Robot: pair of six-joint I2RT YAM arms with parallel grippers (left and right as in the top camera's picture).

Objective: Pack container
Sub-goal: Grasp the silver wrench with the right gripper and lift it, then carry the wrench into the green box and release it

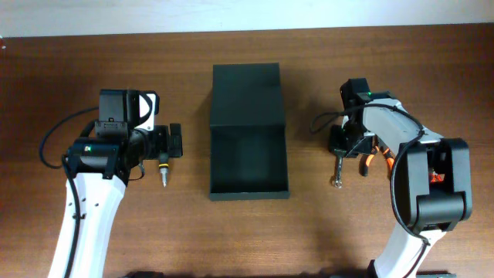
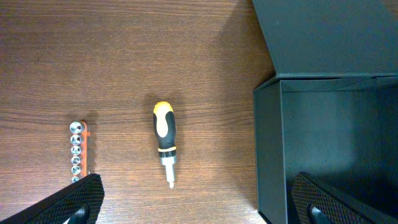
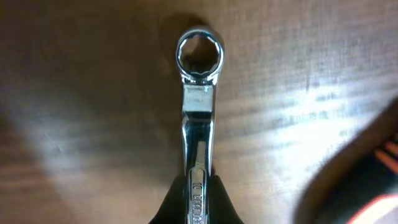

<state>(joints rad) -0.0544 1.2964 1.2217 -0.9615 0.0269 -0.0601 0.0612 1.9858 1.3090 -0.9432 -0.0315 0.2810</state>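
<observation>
The robot's right gripper should next lift the wrench (image 1: 337, 171) across, lower it and let it go, since the container's empty bottom is to the gripper's left in the overhead view.
The container (image 1: 248, 189), a dark green-black box with its flap lid (image 1: 247, 95) lying open behind it, sits mid-table and looks empty; it also shows in the left wrist view (image 2: 268, 155). My left gripper (image 1: 175, 141) is open above the table, left of the box. A yellow-and-black screwdriver (image 2: 165, 142) lies below it (image 1: 164, 171), with an orange socket rail (image 2: 77, 151) beside it. My right gripper (image 1: 340, 143) is shut on a chrome wrench (image 3: 198, 112), whose ring end points away; the wrench (image 1: 337, 171) lies right of the box.
Orange-handled pliers (image 1: 376, 159) lie under the right arm, also at the right wrist view's edge (image 3: 379, 199). The wooden table (image 1: 247, 232) extends in front of the box.
</observation>
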